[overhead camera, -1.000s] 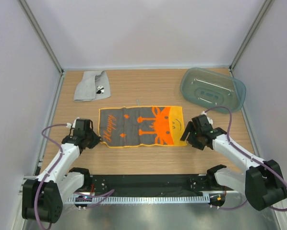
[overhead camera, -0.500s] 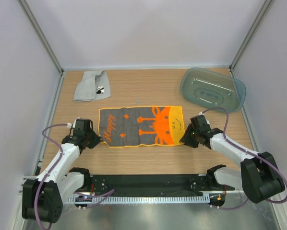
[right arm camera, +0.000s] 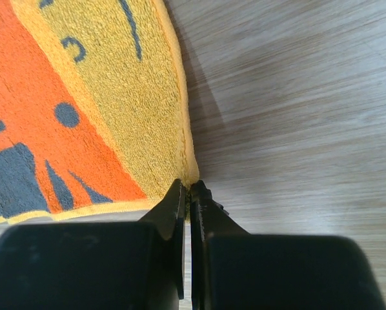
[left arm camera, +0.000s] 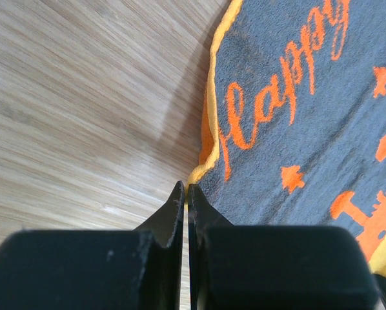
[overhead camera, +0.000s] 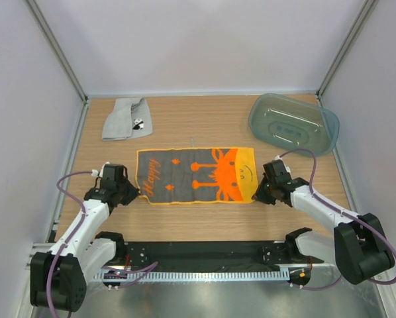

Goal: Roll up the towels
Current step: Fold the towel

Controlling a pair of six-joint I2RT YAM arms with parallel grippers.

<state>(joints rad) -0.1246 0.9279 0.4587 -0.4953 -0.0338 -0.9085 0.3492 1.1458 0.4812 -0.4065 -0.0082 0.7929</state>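
My right gripper carries the pinched corner up and outward onto the towel's far corner by the tub next and releases it, since the towel lies unfolded.
The orange and dark grey towel (overhead camera: 195, 175) lies flat in the middle of the table, its "Happy" end to the left. My left gripper (overhead camera: 138, 192) is shut on its near left corner; in the left wrist view the yellow hem meets the closed tips (left arm camera: 185, 188) beside the grey pile (left arm camera: 296, 129). My right gripper (overhead camera: 255, 197) is shut on the near right corner, where the yellow edge (right arm camera: 115, 97) is pinched between the tips (right arm camera: 190, 187). The plain grey towel (overhead camera: 126, 118) lies loosely folded at the back left.
A translucent blue-green tub (overhead camera: 293, 124) sits upright at the back right. Metal frame posts and white walls close in the wooden table (overhead camera: 204, 222) on three sides. A black rail runs along the near edge between the arm bases.
My right gripper slid left to the orange towel's near right corner and closed on it. The left gripper stayed shut at the near left corner.
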